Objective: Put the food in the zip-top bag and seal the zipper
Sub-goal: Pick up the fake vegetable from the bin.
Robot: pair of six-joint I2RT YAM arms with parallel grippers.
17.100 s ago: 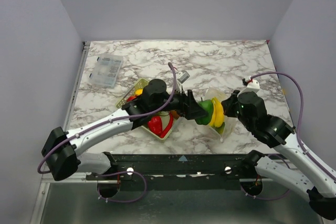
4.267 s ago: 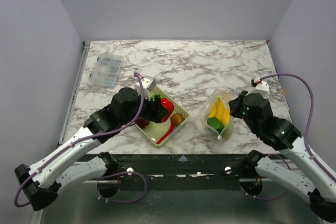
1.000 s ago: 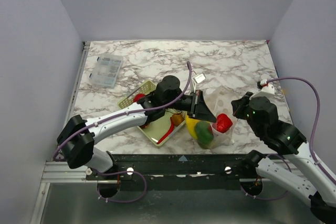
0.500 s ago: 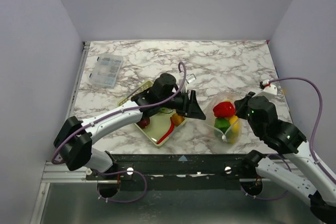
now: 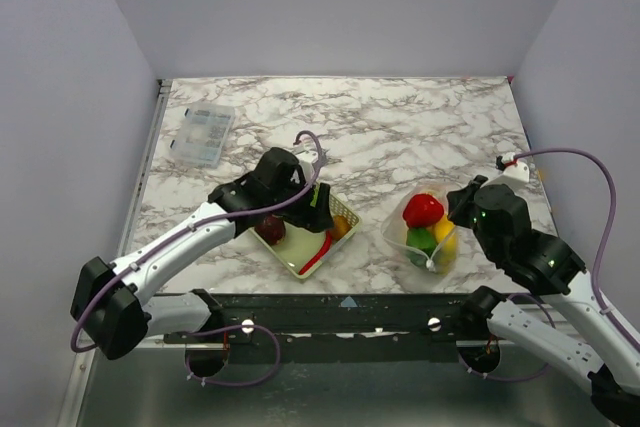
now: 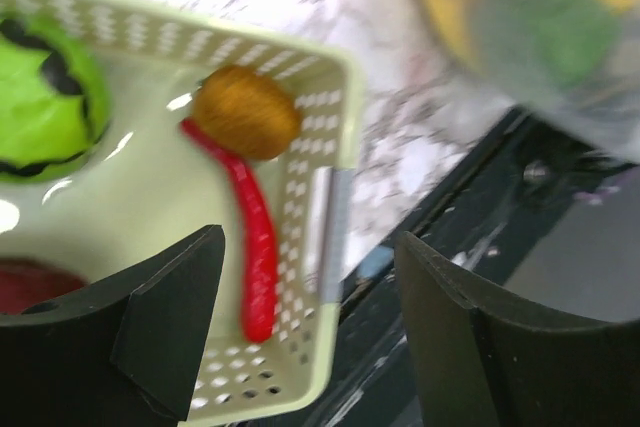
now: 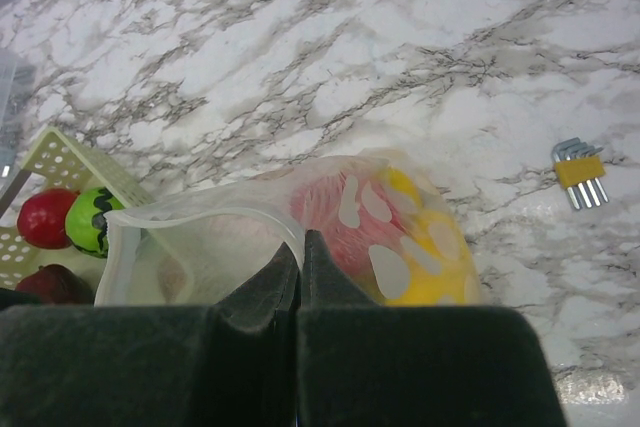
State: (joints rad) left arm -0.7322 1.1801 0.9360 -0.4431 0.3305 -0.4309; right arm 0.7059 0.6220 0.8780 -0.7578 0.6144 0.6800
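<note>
I should next lower my left gripper's open fingers onto the red chili below, on either side of the chili's thicker half (image 6: 259, 257), and close them there, clear of the orange-brown fruit (image 6: 245, 112).
The zip-top bag (image 5: 428, 247) stands at the right with a red pepper (image 5: 422, 209), green food (image 5: 419, 239) and yellow food (image 5: 446, 238) inside. My right gripper (image 5: 461, 209) is shut on the bag's mouth edge; in the right wrist view the jaws (image 7: 301, 247) pinch the zipper strip (image 7: 200, 217). My left gripper (image 5: 318, 209) hangs open and empty above the basket (image 5: 345, 211). Below it in the left wrist view (image 6: 310, 247) lie a red chili (image 6: 255, 237), a round orange-brown fruit (image 6: 245, 112), a green fruit (image 6: 40, 112) and a dark red fruit (image 6: 18, 287).
A clear compartment box (image 5: 205, 134) sits at the back left. A small set of hex keys (image 7: 580, 167) lies on the marble to the right of the bag. The table's front edge and black rail (image 5: 345, 302) run close below basket and bag.
My left gripper opened, let the red pepper drop into the bag, and drew back left over the basket. The bag settled lower; the right gripper kept its hold.
</note>
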